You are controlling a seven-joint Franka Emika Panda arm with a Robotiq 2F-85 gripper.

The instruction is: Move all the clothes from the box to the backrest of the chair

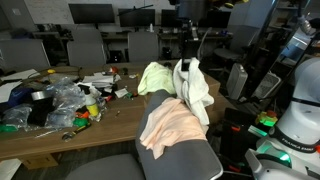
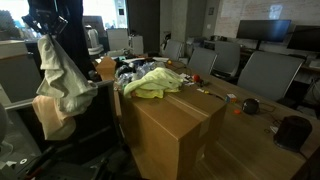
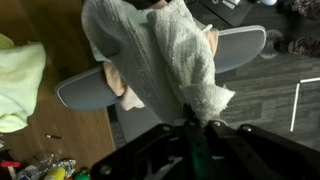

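Note:
The grey cloth's pinched corner is still high above the backrest (image 1: 190, 160). Next, my gripper lowers the grey cloth's corner toward the peach cloth (image 1: 168, 125) before opening.
My gripper (image 1: 188, 48) is shut on a grey-white knitted cloth (image 1: 196, 92) that hangs down over the grey chair backrest (image 1: 190, 160). A peach cloth (image 1: 168, 125) lies draped on that backrest. A yellow-green cloth (image 1: 155, 77) lies on the cardboard box (image 2: 170, 125) on the table. In an exterior view the gripper (image 2: 46, 22) is at the top left with the grey cloth (image 2: 60, 75) hanging over the peach cloth (image 2: 45, 115). In the wrist view the jaws (image 3: 195, 125) pinch a corner of the grey cloth (image 3: 150, 55) above the backrest (image 3: 245, 45).
The wooden table (image 1: 60, 140) holds a pile of plastic bags and small items (image 1: 55, 105). Office chairs (image 2: 265, 70) and monitors (image 1: 92, 14) stand around. The robot base (image 1: 298, 125) is beside the chair.

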